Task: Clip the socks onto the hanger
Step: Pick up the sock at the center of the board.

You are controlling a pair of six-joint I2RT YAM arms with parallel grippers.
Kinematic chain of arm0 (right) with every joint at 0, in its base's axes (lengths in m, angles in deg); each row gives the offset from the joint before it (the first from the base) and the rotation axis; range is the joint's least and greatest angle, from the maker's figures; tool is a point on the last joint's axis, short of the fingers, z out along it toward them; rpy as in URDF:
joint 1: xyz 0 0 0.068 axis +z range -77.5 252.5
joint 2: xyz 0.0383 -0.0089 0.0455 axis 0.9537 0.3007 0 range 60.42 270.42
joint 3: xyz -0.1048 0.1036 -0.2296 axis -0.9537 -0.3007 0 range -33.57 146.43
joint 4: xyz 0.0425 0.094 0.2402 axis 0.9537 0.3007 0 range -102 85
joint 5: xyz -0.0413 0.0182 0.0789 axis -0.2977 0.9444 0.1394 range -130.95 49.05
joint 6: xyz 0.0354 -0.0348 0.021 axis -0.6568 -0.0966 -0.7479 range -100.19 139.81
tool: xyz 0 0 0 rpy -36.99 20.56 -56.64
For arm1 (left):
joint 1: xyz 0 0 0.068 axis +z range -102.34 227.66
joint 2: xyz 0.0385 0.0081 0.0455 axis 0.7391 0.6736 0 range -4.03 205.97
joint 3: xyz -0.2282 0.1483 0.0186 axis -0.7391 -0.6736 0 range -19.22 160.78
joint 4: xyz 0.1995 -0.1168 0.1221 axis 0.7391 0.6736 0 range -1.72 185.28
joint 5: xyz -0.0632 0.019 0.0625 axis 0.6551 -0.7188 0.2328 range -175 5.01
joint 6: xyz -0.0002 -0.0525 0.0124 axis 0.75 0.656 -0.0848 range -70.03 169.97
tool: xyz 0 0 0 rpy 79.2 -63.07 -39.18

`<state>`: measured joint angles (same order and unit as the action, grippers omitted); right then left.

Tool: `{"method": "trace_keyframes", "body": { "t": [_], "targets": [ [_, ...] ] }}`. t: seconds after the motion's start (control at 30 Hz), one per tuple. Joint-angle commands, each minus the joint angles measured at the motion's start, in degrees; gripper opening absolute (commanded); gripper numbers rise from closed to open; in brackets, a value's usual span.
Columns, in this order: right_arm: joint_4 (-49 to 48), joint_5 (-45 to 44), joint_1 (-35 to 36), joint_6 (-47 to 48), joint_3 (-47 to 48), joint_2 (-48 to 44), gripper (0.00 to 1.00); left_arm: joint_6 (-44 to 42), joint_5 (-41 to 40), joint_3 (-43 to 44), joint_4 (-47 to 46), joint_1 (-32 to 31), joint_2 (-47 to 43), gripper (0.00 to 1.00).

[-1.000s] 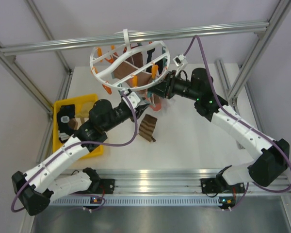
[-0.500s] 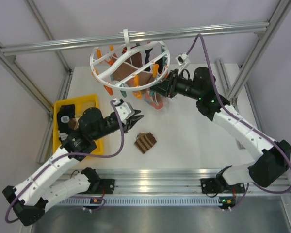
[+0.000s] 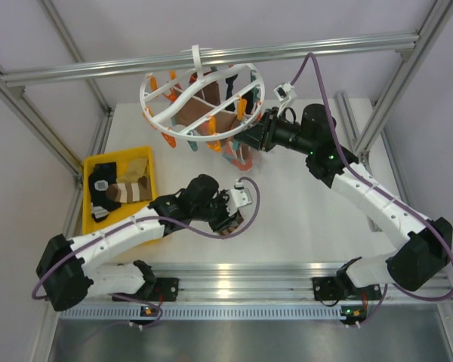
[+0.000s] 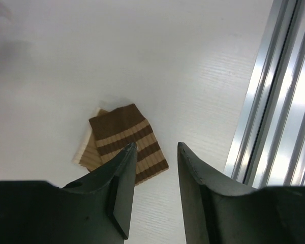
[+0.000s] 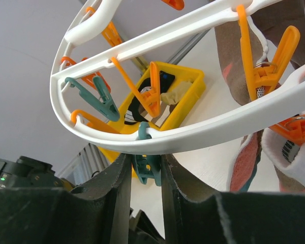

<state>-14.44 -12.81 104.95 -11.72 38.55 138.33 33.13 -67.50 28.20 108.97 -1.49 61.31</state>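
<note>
The left gripper will next lower and shift onto the sock's stripes beside the sock's dark end, because the gap between its fingers is mostly past the sock's edge.
A brown-and-cream striped sock lies flat on the white table. My left gripper is open and empty just above it, with its left fingertip over the sock's right edge. In the top view this gripper covers most of the sock. The white round hanger hangs at the back with orange and teal clips, and several socks are clipped to it. My right gripper is shut on a teal clip under the hanger's ring. It also shows in the top view.
A yellow tray at the left holds more socks. Aluminium frame rails run along the near edge and overhead. A reddish sock hangs to the left of my right gripper.
My left arm pulled back from the hanger, then swung right and down over the striped sock, which now lies on the table. My right arm has kept its hold on the clip.
</note>
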Motion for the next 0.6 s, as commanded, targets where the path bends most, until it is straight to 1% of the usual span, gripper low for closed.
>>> {"method": "trace_keyframes", "body": {
  "t": [0.0, 0.07, 0.2, 0.47, 0.57],
  "targets": [
    [0.3, -3.0, -1.1, 0.3, 2.3, 0.6, 0.0, 0.1, -4.7, -0.9, -1.9, -3.0, 3.6, 0.43],
    [0.5, -3.0, -1.1, 0.2, 2.5, 0.7, 0.0, 0.9, -8.4, -1.3, -4.3, -3.8, 7.2, 0.43],
    [0.8, -3.0, -1.1, 0.2, 2.7, 0.8, 0.0, 0.7, -12.9, -0.3, -6.7, -3.8, 14.4, 0.43],
    [0.9, -3.1, -1.1, -0.1, 2.7, 0.8, 0.0, -0.1, -16.0, 0.2, -11.7, -3.9, 22.0, 0.42],
    [0.9, -3.1, -1.1, -0.1, 2.7, 0.8, 0.0, -1.0, -16.1, -0.2, -12.8, -3.9, 24.3, 0.37]
  ]
}}
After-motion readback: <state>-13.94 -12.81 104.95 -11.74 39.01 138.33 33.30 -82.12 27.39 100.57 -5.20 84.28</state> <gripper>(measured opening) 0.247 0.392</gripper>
